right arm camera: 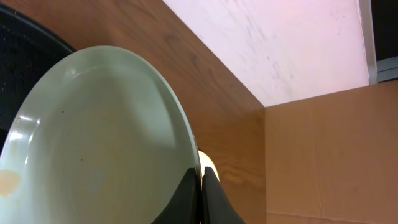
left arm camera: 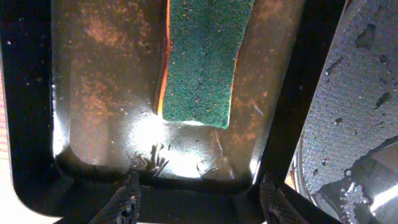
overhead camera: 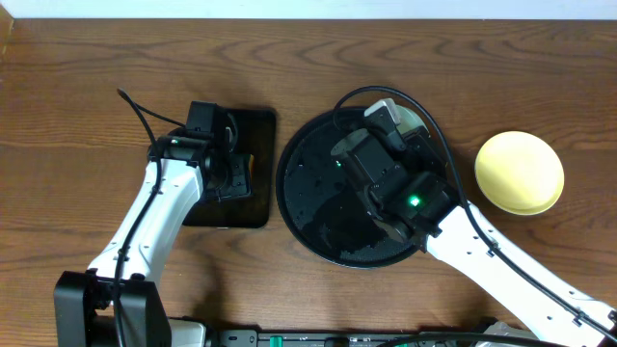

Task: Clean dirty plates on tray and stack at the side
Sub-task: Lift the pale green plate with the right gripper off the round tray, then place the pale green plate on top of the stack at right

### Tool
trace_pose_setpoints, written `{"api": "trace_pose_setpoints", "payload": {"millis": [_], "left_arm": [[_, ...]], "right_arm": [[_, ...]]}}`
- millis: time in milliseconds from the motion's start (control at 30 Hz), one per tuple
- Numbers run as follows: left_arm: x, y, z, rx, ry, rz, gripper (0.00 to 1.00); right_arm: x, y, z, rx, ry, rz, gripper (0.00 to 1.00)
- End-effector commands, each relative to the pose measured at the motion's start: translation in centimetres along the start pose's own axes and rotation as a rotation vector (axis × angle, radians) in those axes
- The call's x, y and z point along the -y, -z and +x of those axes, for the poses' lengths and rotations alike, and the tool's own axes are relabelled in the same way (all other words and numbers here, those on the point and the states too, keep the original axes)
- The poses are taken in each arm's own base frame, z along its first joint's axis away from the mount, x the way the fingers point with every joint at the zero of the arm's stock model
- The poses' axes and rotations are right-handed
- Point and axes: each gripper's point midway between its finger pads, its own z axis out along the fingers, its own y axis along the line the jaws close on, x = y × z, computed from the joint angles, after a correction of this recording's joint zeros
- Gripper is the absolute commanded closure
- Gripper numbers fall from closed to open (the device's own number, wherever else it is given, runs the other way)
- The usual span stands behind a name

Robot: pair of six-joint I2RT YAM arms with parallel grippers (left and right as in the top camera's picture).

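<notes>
The mint plate will move over the pale yellow plate (overhead camera: 519, 172) in my right gripper. Then my right gripper will turn the mint plate level and lower it on top.
The large round black tray (overhead camera: 307, 198) is wet and lies mid-table; its beaded surface also shows in the left wrist view (left arm camera: 357, 93). My right gripper (right arm camera: 200, 180) is shut on the rim of a pale mint plate (right arm camera: 99, 137), held tilted above the tray's far right side (overhead camera: 413, 120); a faint brown smear shows near its edge. The pale yellow plate (overhead camera: 519, 172) lies on the table right of the tray. A third plate is not in view. My left gripper (left arm camera: 202, 200) is open and empty over the small rectangular tray (left arm camera: 93, 99).
A green scouring sponge (left arm camera: 202, 62) with an orange edge lies in the wet rectangular tray (overhead camera: 260, 125), left of the round tray. A cardboard panel (right arm camera: 329, 155) stands beyond the table's right edge, and a pale wall beyond its far edge.
</notes>
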Motion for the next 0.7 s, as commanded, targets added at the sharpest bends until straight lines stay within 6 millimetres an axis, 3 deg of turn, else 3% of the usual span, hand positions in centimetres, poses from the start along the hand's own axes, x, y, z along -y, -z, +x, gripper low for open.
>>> {"api": "trace_pose_setpoints", "payload": {"millis": [0,200,300,467,667], "left_arm": [[0.0,0.2,-0.2,0.007,0.008,0.0,0.37],[0.0,0.2,-0.2,0.007,0.008,0.0,0.38],[0.0,0.2,-0.2,0.007,0.008,0.0,0.38],[0.0,0.2,-0.2,0.007,0.008,0.0,0.38],[0.0,0.2,-0.2,0.007,0.008,0.0,0.37]], "right_arm": [[1.0,0.4,-0.5,0.017,-0.065,0.03,0.99],[0.3,-1.7,1.0,-0.058,-0.275,-0.087,0.99],[1.0,-3.4,2.2,-0.118,-0.378,-0.114,0.99],[4.4,-6.6,5.1,-0.217,-0.513,-0.046,0.99],[9.4,-9.9,10.3,-0.349,-0.689,0.075,0.99]]}}
